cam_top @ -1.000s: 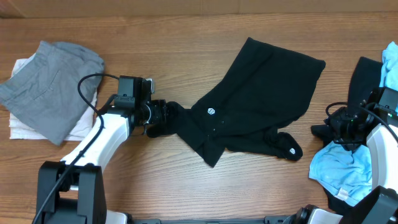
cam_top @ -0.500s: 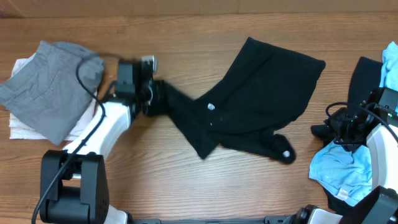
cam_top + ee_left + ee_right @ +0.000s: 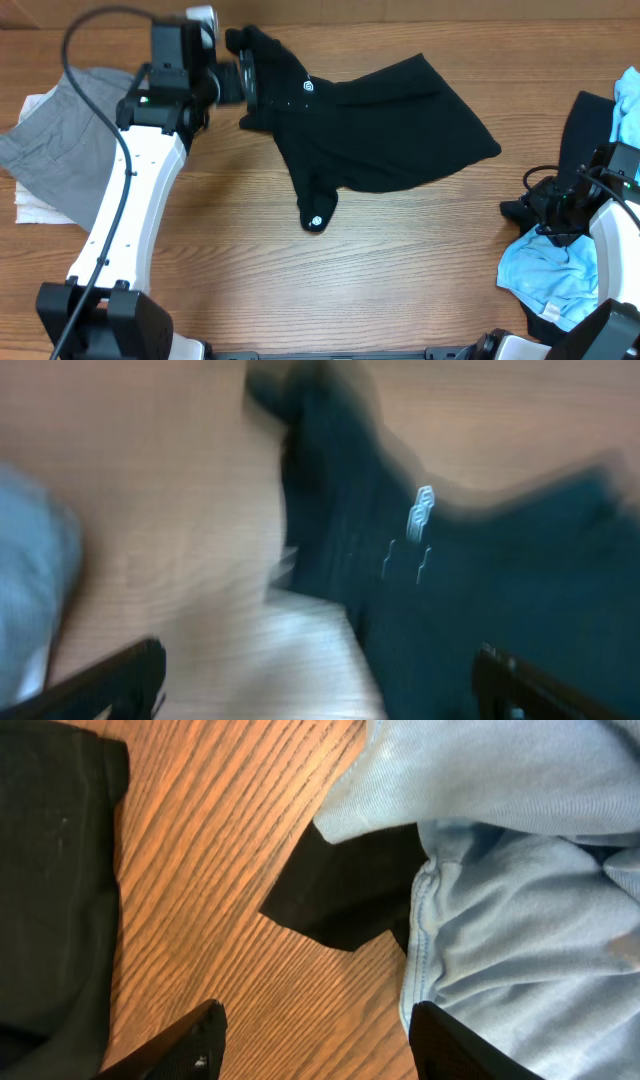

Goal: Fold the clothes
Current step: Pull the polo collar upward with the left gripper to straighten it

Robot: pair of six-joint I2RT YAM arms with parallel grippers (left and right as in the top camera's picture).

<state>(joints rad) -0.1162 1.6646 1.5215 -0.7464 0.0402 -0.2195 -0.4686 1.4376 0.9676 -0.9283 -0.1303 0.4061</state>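
The black shirt's nearest corner lies uncovered on bare wood, so my right gripper shifts left in the overhead view and lowers onto that corner next.
The black shirt (image 3: 400, 130) lies spread across the far middle of the table, its white logo (image 3: 308, 86) near its left end and a sleeve hanging toward the front. My left gripper (image 3: 243, 80) is at the shirt's left end, near the table's far edge. In the blurred left wrist view its jaws (image 3: 320, 680) stand wide apart over bare wood, with the shirt (image 3: 480, 590) to the right. My right gripper (image 3: 530, 210) is open and empty over the wood (image 3: 315, 1040), beside a light blue garment (image 3: 520, 870).
A grey garment (image 3: 60, 150) lies on a white one (image 3: 30, 205) at the far left. At the right edge, a light blue garment (image 3: 550, 275) and a black one (image 3: 585, 130) are piled around my right arm. Black fabric (image 3: 350, 890) sticks out from under the blue one.
My left arm swung away from me to the table's far edge, dragging the shirt's left end with it and stretching the shirt out. Its jaws now look open. The right arm has not moved.
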